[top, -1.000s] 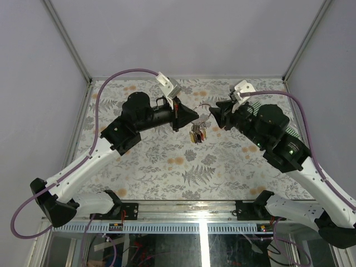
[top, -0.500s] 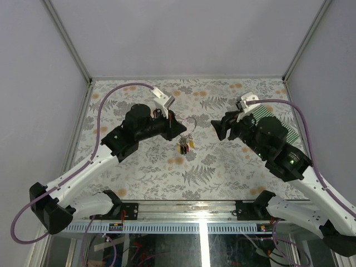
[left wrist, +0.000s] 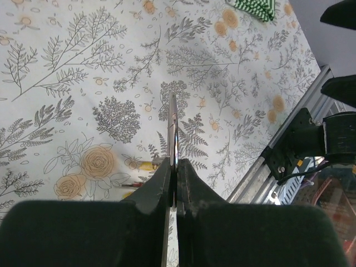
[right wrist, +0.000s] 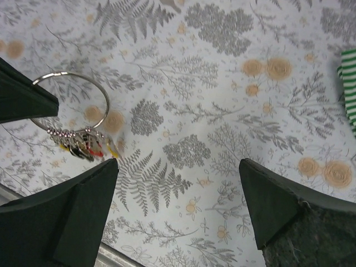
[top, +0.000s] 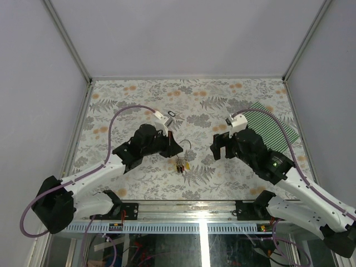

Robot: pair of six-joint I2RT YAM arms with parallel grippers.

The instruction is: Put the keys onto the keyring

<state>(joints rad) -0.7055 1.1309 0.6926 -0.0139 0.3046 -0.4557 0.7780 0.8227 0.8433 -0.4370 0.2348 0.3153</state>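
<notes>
The keyring has its keys hanging in the air, so my left gripper needs to lower next toward the left in the top view, onto the bare flowered tablecloth, to release it.
The keyring (top: 188, 146) is a thin silver wire circle, and my left gripper (top: 177, 148) is shut on its rim and holds it above the table. In the left wrist view the keyring (left wrist: 173, 125) stands edge-on, rising from between the closed fingertips (left wrist: 167, 177). The keys (top: 181, 164), with black, red and yellow heads, hang in a bunch from the bottom of the ring. The right wrist view shows the keyring (right wrist: 73, 103) and the keys (right wrist: 83, 147) at the left. My right gripper (right wrist: 178, 162) is open with nothing between its fingers, apart from the ring, to its left (top: 216, 146).
The flowered tablecloth (top: 133, 100) covers the table. A green striped cloth (top: 273, 124) lies at the right side, behind my right arm. The metal rail (top: 183, 204) runs along the near edge, in front of the hanging keys.
My right gripper has opened wide and drawn back from the ring. My left gripper has carried the ring with its keys toward the near edge and lower down.
</notes>
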